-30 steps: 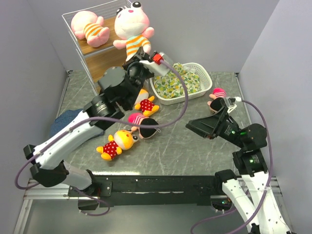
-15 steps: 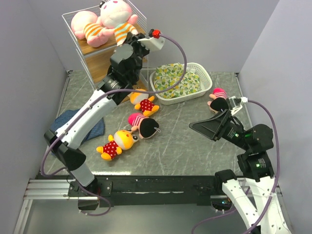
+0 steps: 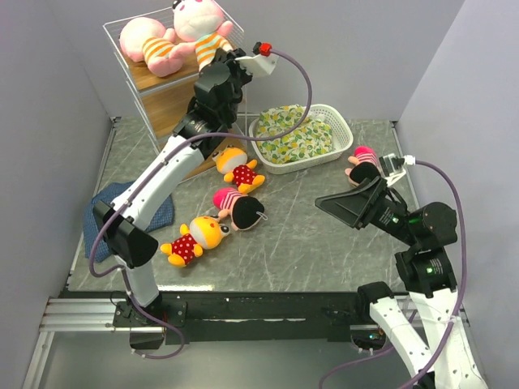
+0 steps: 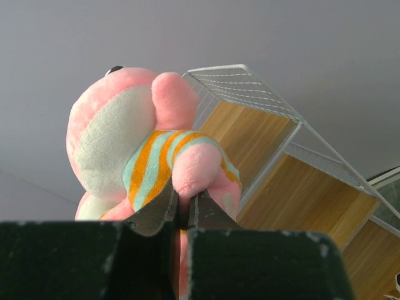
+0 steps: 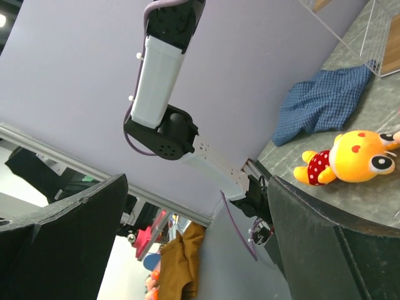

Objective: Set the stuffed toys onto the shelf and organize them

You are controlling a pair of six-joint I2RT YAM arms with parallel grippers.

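Observation:
My left gripper should next move away from the first pig and release the second pig's leg over the top level's end by the basket [image 4: 261,132], because that pig goes at the other end.
The shelf [image 3: 166,89] of white wire and wooden boards stands at the back left. One pink pig [image 3: 150,44] in a striped shirt lies on its top tier. A second pig [image 3: 197,20] sits beside it, and my left gripper [image 3: 219,63] is shut on its leg. In the left wrist view the gripper [image 4: 183,203] pinches the pig's [image 4: 144,150] pink foot beside the shelf [image 4: 269,144]. Two orange-yellow animals [image 3: 239,170] [image 3: 195,239] and a doll [image 3: 239,207] lie on the table. Another doll [image 3: 362,166] lies behind my right gripper [image 3: 349,207], which hangs open and holds nothing [image 5: 199,181].
A white lattice basket [image 3: 340,134] holding a yellow-green patterned cloth stands right of the shelf. A blue cloth [image 3: 122,211] lies at the left table edge. Grey walls close in the back and both sides.
The left arm has stretched back and slightly down, carrying the pig from in front of the shelf onto its top tier beside the other pig. The right gripper has barely shifted.

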